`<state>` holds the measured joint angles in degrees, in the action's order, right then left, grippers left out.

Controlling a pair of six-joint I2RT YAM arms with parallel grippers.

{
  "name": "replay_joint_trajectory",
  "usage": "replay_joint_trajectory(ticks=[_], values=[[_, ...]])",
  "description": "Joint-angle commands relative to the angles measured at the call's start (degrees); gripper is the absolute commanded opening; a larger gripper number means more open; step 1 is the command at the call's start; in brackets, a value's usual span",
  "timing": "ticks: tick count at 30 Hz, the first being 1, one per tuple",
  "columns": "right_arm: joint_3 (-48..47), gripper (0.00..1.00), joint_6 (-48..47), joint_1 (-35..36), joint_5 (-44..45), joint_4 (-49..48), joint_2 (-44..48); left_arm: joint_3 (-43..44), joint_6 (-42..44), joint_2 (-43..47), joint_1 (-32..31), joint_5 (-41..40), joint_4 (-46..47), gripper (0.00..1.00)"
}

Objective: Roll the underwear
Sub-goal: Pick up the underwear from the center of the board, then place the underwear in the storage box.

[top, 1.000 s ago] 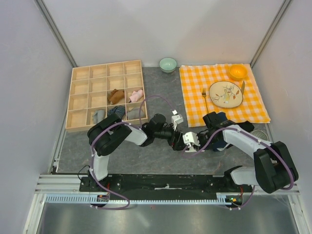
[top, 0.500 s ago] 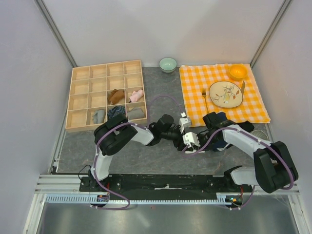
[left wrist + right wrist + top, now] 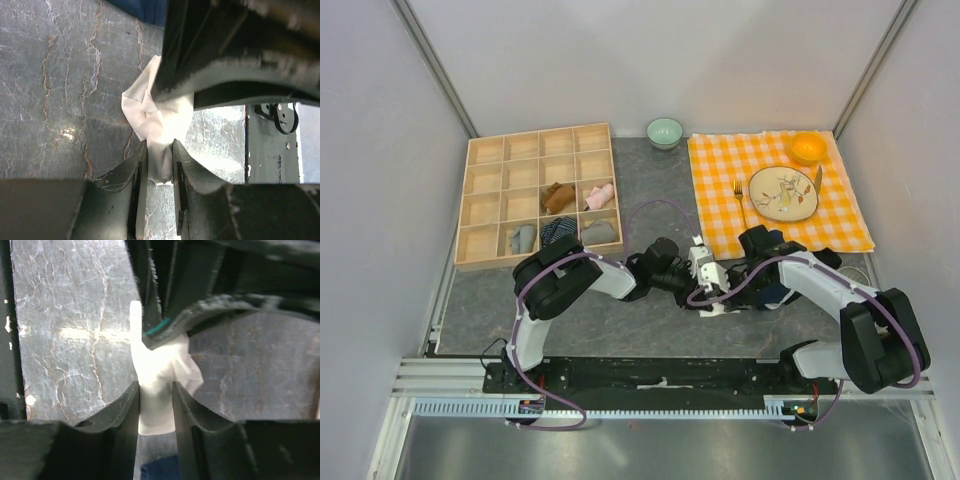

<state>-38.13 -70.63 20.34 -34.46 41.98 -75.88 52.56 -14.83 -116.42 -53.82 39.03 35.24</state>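
The cell beside the rust-brown underwear (image 3: 557, 196) is empty. My left gripper will lift outward over the tray, then go down to let go in that cell.
The cream-white underwear (image 3: 156, 112) is a small bunched wad just above the grey tabletop, mid-table. My left gripper (image 3: 159, 161) is shut on one end of it, the cloth filling the gap between its fingers. Facing it, my right gripper (image 3: 156, 407) is shut on the other end of the same underwear (image 3: 161, 371). From above, both grippers meet tip to tip, left gripper (image 3: 703, 274) and right gripper (image 3: 713, 293), hiding most of the cloth. A rust-brown underwear (image 3: 557, 196) lies rolled in a cell of the wooden tray.
The wooden divided tray (image 3: 485, 180) at back left also holds pink, grey and striped bundles. A dark blue garment (image 3: 767, 243) lies under my right arm. At back right, an orange checked cloth (image 3: 720, 190) carries a plate (image 3: 783, 193), fork and orange bowl (image 3: 808, 147). A green bowl (image 3: 665, 132) stands behind.
My left gripper moved right to meet the right gripper and closed on the white underwear. The right gripper stayed in place, still on the cloth.
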Motion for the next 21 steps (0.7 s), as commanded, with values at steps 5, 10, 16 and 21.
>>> replay_joint_trajectory(ticks=[5,10,16,21], values=[[-16.1,0.53,11.1,-3.3,-1.2,7.2,2.0,-3.0,-2.6,4.5,1.9,-0.8,-6.5,0.23],[-22.7,0.57,16.8,-4.9,-3.2,10.4,3.3,-6.7,-6.5,10.1,6.2,0.8,-6.0,0.23],[-22.5,0.58,21.7,-5.8,-6.6,9.3,4.7,-8.7,-8.5,21.2,14.3,1.6,-14.7,0.22],[-19.9,0.58,20.5,-6.5,-5.5,8.9,6.4,-4.8,-4.1,29.5,23.7,-3.0,-28.9,0.22]])
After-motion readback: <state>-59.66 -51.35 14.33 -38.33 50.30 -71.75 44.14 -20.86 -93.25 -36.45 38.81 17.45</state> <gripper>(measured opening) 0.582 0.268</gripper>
